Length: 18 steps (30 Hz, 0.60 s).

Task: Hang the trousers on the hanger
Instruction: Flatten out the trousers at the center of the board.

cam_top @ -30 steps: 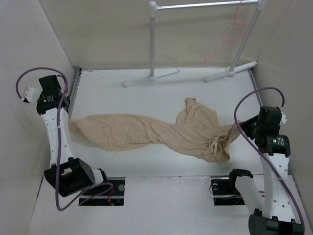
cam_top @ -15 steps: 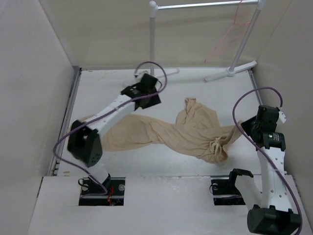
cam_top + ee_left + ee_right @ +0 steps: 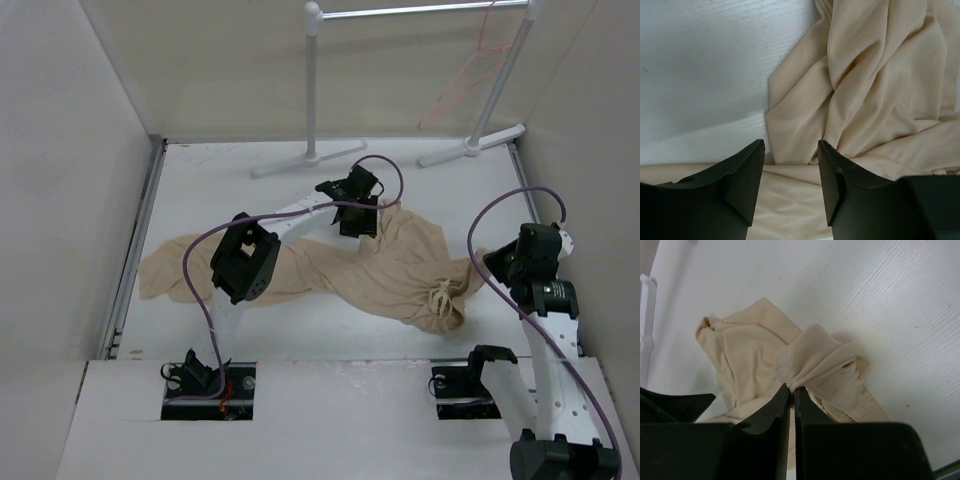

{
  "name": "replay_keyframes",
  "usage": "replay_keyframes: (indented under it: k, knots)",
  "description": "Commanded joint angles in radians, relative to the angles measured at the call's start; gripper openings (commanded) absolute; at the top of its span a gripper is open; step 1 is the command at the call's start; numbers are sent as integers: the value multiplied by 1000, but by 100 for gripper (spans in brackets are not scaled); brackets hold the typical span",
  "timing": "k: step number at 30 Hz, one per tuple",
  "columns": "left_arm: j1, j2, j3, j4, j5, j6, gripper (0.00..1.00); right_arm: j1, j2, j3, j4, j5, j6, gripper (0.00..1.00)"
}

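Observation:
The robot next needs to move the trousers' drawstring end in its right gripper outward by its pinched edge to bare tabletop near the rack's foot (image 3: 467, 196) and let it go, since it lies bunched.
The beige trousers (image 3: 300, 265) lie crumpled across the table from the left edge to the right. My left gripper (image 3: 360, 222) hovers over their upper fold near the middle. In the left wrist view it (image 3: 790, 145) is open and empty, with cloth (image 3: 875, 85) just below and between the fingers. My right gripper (image 3: 490, 268) is shut on a bunched edge of the trousers at their right end. The right wrist view shows its jaws (image 3: 791, 388) pinching that gathered cloth (image 3: 815, 357). The pinkish-red wire hanger (image 3: 462, 78) hangs on the rack at the back right.
The white tube garment rack (image 3: 312, 90) stands at the back, its feet (image 3: 300, 160) on the table just behind the left gripper. Beige walls close in the left, right and back. The arm bases sit at the near edge.
My left arm has swung from the far left wall across to the middle of the trousers. My right arm has shifted slightly, still gripping the cloth.

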Motion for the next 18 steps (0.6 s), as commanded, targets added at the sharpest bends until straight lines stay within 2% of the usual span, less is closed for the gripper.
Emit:
replay_keyframes:
  k: [1, 4, 9, 11, 13, 14, 18]
  knots:
    - [3, 31, 64, -19, -18, 41, 43, 8, -27, -7, 43, -9, 3, 7]
    - [-5, 81, 94, -42, -95, 75, 39, 8, -30, -2, 43, -14, 3, 7]
    - [-12, 130, 111, -61, -86, 89, 40, 8, -35, 15, 41, -28, 3, 7]
    - [-12, 135, 102, -48, -78, 86, 32, 8, -38, 15, 44, -32, 3, 7]
    - [-12, 123, 99, -35, -87, 78, 8, 8, -41, 9, 44, -32, 3, 7]
    - [-2, 94, 90, -25, -132, 69, 2, 4, -45, 4, 43, -32, 3, 6]
    - [99, -147, 13, 38, -297, 26, 0, -44, -65, -17, 41, -31, 0, 4]
